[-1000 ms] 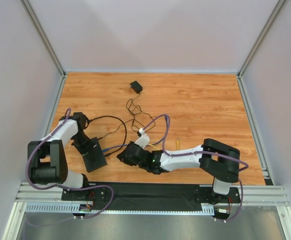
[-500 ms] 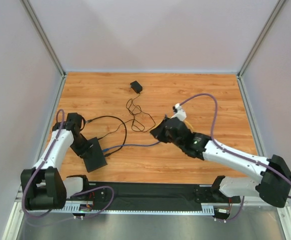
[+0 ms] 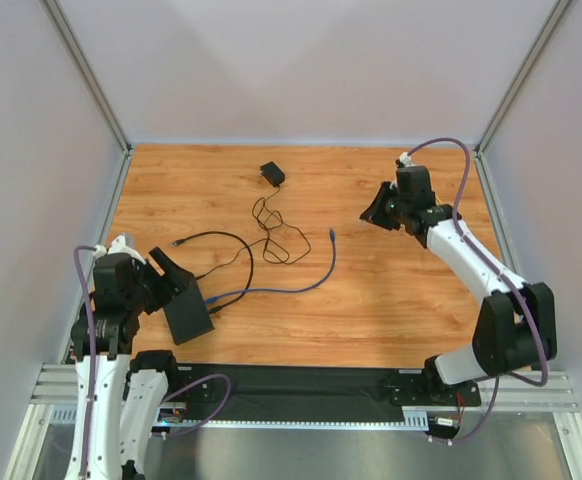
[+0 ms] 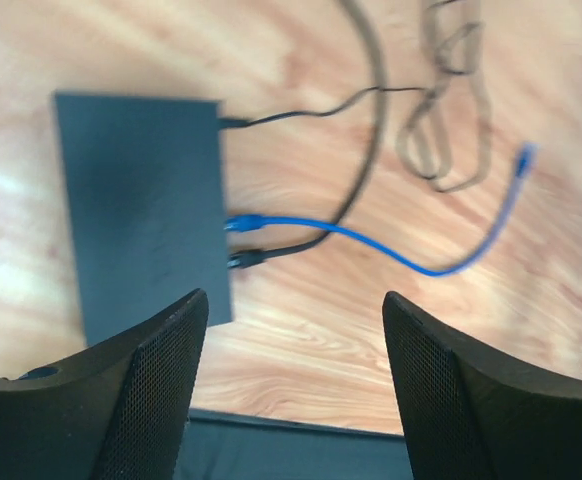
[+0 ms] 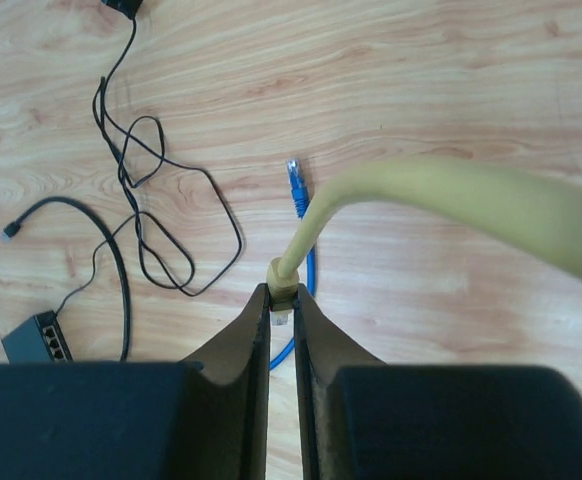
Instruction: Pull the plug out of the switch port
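Note:
Next, my right gripper lowers and draws back over bare tabletop (image 5: 397, 290) beside the blue lead to release the yellow plug (image 5: 283, 285), since the plug is already clear of the switch.
The switch (image 3: 188, 315) is a flat black box lying on the wooden table at the near left, also seen in the left wrist view (image 4: 141, 210) and the right wrist view (image 5: 39, 335). A blue lead (image 4: 241, 224) and two black leads sit in its sockets. My left gripper (image 4: 293, 297) hangs open above the switch's far end (image 3: 171, 272), with nothing between its fingers. My right gripper (image 5: 282, 300) is shut on the yellow plug (image 5: 283, 285) of a yellow lead (image 5: 451, 190). It is raised at the far right (image 3: 376, 212), well away from the switch.
The blue lead (image 3: 281, 289) runs over the table to a free end (image 3: 331, 235). Thin black leads loop in the middle (image 3: 271, 235) up to a small black adapter (image 3: 272, 173). Grey walls stand on both sides and at the back.
My right arm has swung from beside the switch up to the far right with the yellow plug. My left gripper has opened, let go of the switch and drawn back.

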Controlling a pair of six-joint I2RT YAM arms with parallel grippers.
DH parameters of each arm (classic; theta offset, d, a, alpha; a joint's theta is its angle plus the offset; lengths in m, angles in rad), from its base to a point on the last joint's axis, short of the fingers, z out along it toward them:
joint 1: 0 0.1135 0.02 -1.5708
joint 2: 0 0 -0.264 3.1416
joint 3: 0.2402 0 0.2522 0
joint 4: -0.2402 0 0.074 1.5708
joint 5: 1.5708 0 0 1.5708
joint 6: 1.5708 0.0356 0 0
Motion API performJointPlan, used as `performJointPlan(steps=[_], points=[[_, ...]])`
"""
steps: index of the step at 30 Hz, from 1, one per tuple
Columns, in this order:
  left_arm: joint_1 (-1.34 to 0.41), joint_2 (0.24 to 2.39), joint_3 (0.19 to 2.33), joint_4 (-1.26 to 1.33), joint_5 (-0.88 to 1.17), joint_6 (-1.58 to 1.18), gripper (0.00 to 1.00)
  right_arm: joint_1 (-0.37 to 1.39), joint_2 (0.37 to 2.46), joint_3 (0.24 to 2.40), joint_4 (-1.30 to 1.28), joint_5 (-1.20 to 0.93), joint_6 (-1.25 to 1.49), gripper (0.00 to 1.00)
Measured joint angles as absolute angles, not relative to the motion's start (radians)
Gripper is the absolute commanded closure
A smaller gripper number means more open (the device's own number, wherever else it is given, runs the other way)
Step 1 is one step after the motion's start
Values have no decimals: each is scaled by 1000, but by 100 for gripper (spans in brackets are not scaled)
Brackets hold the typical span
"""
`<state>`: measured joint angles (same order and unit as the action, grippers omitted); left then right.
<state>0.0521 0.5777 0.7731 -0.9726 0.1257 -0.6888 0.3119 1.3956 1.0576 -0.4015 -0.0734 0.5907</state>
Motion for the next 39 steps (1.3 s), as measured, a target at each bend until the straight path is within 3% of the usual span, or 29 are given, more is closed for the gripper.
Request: performJointPlan(steps=[4,10,19,25,26,30,32,39], points=[[52,478,773,-910,212,-646,22,191,1562,1158,-380,-260,492,98],[52,552,773,-846,336,-606,24,67,1794,1271,-345,-522,431,96],[52,682,773,-823,396,-587,24,64,1705,1044,-355,-568,429,93],[52,720,784,-819,429,-558,24,42,1655,947,-452,-400,415,78],[52,724,789,-822,427,-551,24,40,1655,947,-472,-360,411,67],[52,724,812,-832,422,-527,24,37,1649,945,-520,-245,398,42],[52,732,826,-840,418,-515,24,37,1620,925,-528,-196,396,37],[52,785,866,-854,387,-479,24,62,1361,817,-606,-79,420,35]])
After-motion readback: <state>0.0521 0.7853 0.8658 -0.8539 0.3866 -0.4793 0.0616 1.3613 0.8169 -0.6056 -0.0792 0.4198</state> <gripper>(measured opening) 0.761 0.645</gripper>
